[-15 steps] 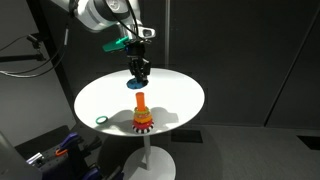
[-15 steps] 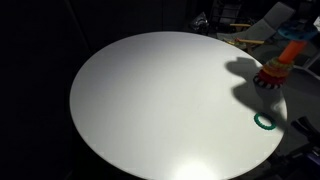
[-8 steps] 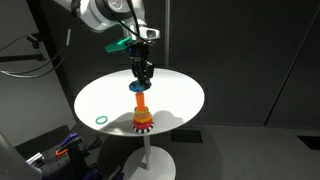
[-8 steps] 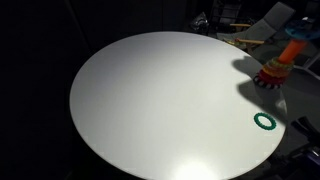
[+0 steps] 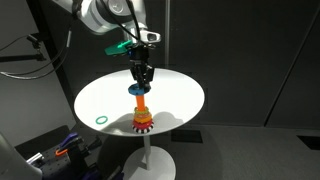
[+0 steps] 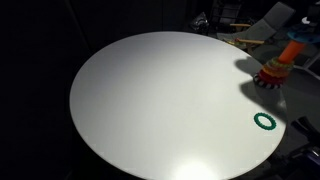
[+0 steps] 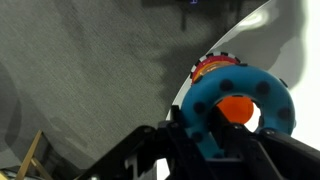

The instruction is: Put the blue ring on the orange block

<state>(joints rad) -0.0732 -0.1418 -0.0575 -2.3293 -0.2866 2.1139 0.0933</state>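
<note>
My gripper holds the blue ring and next needs to lower it a little over the orange peg's top (image 7: 237, 108), then let it go.
My gripper (image 5: 141, 78) is shut on the blue ring (image 5: 139, 88) and holds it just above the top of the orange peg (image 5: 141, 104), which stands on its red toothed base (image 5: 142, 123) on the round white table (image 5: 110, 98). In the wrist view the blue ring (image 7: 240, 108) sits between my dark fingers (image 7: 215, 130), with the orange peg top (image 7: 238, 108) showing through its hole and the red toothed base (image 7: 212, 68) behind. In an exterior view the peg (image 6: 288, 52) and base (image 6: 271, 75) stand at the table's far right edge; the ring shows above the peg, and most of the gripper is out of that view.
A thin green ring (image 5: 100, 119) lies flat on the table near its edge, also seen in an exterior view (image 6: 264, 121). The table (image 6: 160, 100) stands on a single white column (image 5: 148, 158). Dark curtains surround it. Clutter (image 5: 60, 150) lies on the floor below.
My gripper has moved with the blue ring toward the peg and now holds it right over the peg top. Its shadow still lies on the table by the green ring.
</note>
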